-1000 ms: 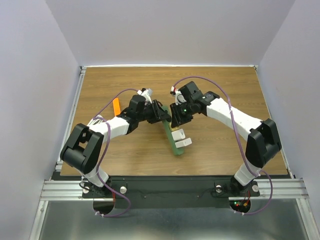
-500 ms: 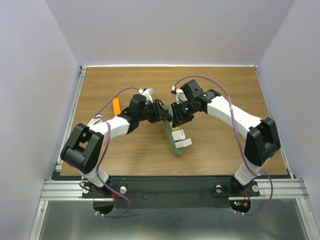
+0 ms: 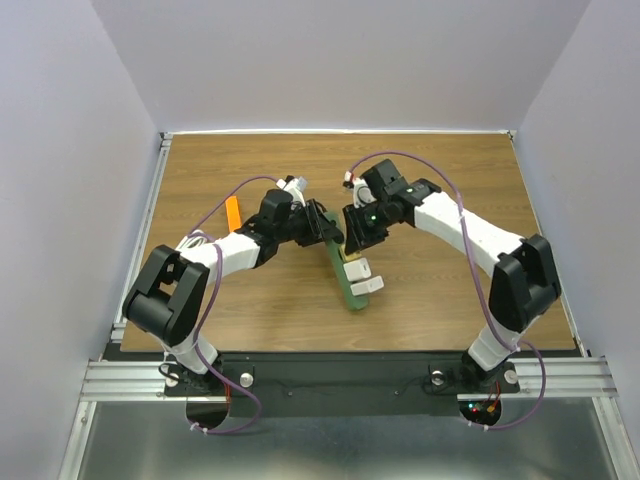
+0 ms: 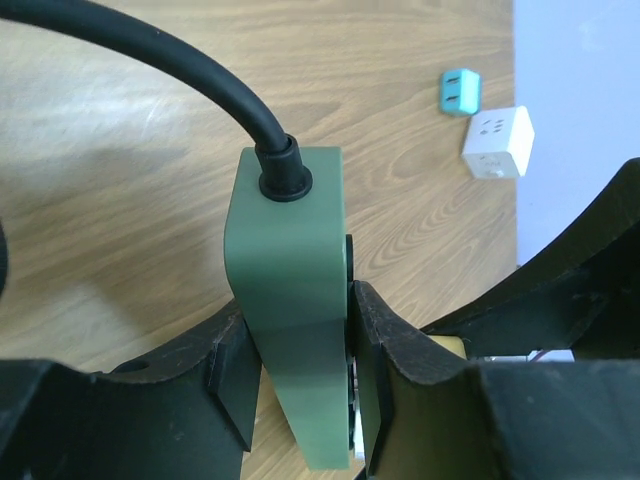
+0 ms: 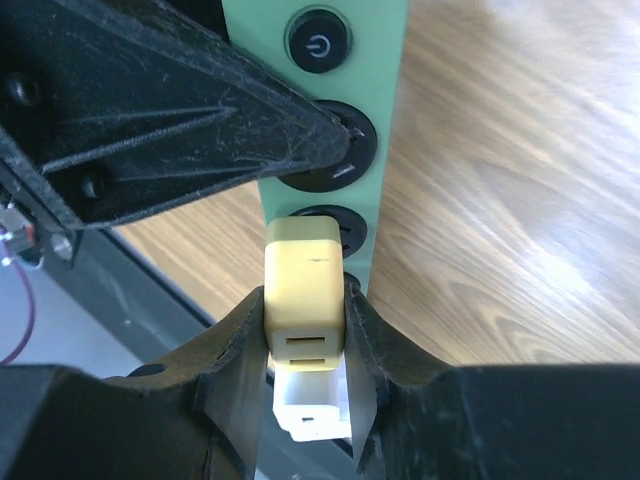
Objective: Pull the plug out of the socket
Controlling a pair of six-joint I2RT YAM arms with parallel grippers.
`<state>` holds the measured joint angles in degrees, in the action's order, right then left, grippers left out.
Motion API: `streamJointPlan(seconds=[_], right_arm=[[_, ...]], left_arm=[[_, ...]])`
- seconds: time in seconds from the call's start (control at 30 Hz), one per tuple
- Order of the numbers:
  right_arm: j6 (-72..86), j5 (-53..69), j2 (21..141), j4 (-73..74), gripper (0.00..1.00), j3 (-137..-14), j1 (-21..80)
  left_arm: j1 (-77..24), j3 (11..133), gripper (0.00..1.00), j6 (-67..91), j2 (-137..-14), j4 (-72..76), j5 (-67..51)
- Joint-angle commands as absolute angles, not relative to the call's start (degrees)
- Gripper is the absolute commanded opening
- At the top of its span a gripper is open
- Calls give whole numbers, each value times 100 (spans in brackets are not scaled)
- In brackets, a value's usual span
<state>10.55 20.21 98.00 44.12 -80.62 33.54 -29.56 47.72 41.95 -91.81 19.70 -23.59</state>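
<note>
I will next lift my right gripper, move it to the right in the top view and lower it to bare wood by the teal plug, clear of the power strip (image 3: pixel 347 280).
The socket, a dark-green power strip (image 3: pixel 347 280), lies across the middle of the table, its black cord (image 4: pixel 150 55) leaving the far end. My left gripper (image 4: pixel 298 390) is shut on that end of the strip (image 4: pixel 290 290), one finger on each long side. My right gripper (image 5: pixel 305 340) is shut on a yellow plug (image 5: pixel 303 285) that stands over a round black outlet (image 5: pixel 335 225) of the strip. In the top view the right gripper (image 3: pixel 352 240) is just right of the left gripper (image 3: pixel 322 228). I cannot tell whether the plug's pins are still seated.
Two white plugs (image 3: pixel 364 276) sit in the strip nearer its front end; one (image 5: pixel 310 415) shows behind the yellow plug. A teal plug (image 4: pixel 460 92) and a white cube adapter (image 4: pixel 498 142) lie on the wood. An orange object (image 3: pixel 232 213) lies left of the left arm.
The right gripper has hardly moved over the strip. The left arm and the strip look unmoved.
</note>
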Motion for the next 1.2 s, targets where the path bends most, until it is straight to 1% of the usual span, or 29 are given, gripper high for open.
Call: streamJointPlan(seconds=[0.0,0.13,0.23,0.3,0.33,0.4,0.43,0.57,0.7,0.87,1.0,1.03,1.07,1.1,1.17], right_arm=[[975,985,8421,4438,0,-8280,2980],[1002,791,8113,4421,0,-8122,2883],[1019,879,8130,4430,0,-8016,2839],[1150,678,8191,4430,0,-8007,2839],[1230,477,8218,4421,0,-7998,2839],[1449,-401,8332,4430,0,-8042,2804],[1494,-1144,8480,4447,0,-8042,2804],[1880,-2721,9050,4745,0,-8068,2611],[2372,-3198,9552,5001,0,-7981,2014],[2522,-3358,10159,5124,1,-7945,1679],[2689,-3331,10502,5168,14,-7989,1486],[2689,-3288,10520,5177,32,-8007,1485],[2689,-3252,10494,5177,43,-8024,1485],[2672,-3252,10468,5168,59,-8051,1485],[2628,-3191,10442,5168,66,-8121,1485]], left_arm=[[-2760,4360,0,3147,-9466,782,-1670],[-2760,4307,0,3103,-9510,826,-1687],[-2760,4298,0,3059,-9545,826,-1696],[-2760,4324,0,3050,-9554,817,-1696],[-2760,4324,0,3059,-9545,817,-1714],[-2760,4350,0,3067,-9501,800,-1731],[-2760,4377,0,3085,-9484,800,-1740],[-2751,4482,0,3129,-9361,739,-1793],[-2733,4684,0,3155,-9211,624,-1846],[-2716,4834,0,3243,-8991,527,-1925],[-2707,4939,0,3331,-8903,501,-1995],[-2707,4948,0,3366,-8851,484,-2004],[-2707,4957,0,3384,-8833,466,-1995],[-2707,4966,0,3401,-8807,466,-1995],[-2698,4983,0,3463,-8737,457,-1986]])
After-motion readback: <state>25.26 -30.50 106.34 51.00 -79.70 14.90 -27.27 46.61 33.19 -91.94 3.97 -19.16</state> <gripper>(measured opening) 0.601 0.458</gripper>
